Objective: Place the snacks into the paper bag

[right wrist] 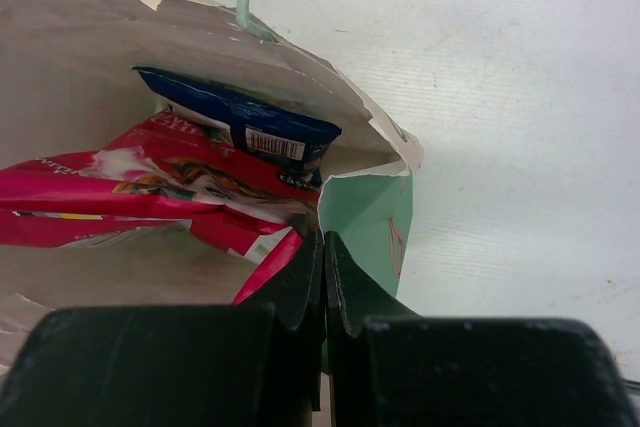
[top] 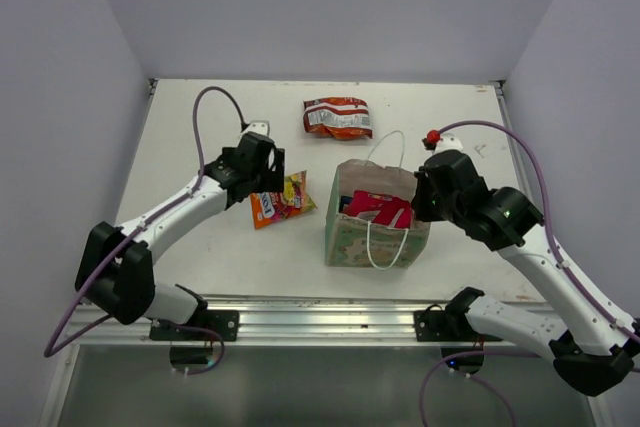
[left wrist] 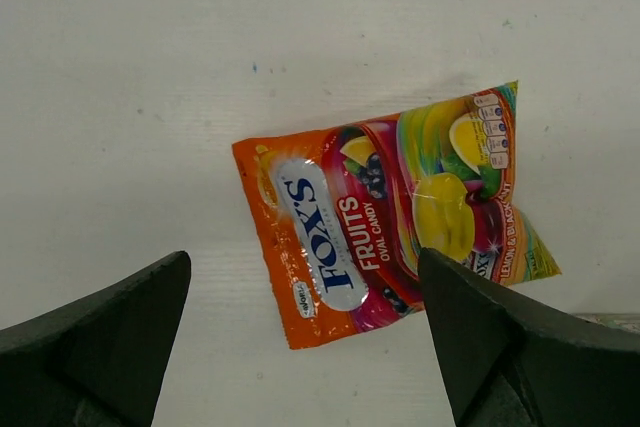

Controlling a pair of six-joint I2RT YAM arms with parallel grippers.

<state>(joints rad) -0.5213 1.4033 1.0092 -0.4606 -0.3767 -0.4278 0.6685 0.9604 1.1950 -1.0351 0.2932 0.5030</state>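
Observation:
The left gripper lowers its open fingers onto the middle of the flat candy packet next. The packet lies below it and to its right in the top view.
An orange-yellow candy packet (top: 281, 199) (left wrist: 390, 212) lies flat on the white table. My left gripper (top: 264, 185) (left wrist: 305, 287) hovers just above its orange end, open wide, holding nothing. A red-white-brown crinkled packet (top: 338, 117) lies at the back. The pale-green paper bag (top: 375, 237) (right wrist: 372, 215) stands upright in the middle, with the pink packet (top: 378, 207) (right wrist: 150, 187) and the blue packet (right wrist: 240, 122) inside. My right gripper (top: 422, 197) (right wrist: 322, 245) is shut on the bag's right rim, one finger inside the wall and one outside.
A small red part (top: 432, 137) sits on the right arm's purple cable behind the bag. The bag's front white cord handle hangs down, and its back one stands up. A metal rail (top: 320, 317) runs along the near table edge, and grey walls close in both sides.

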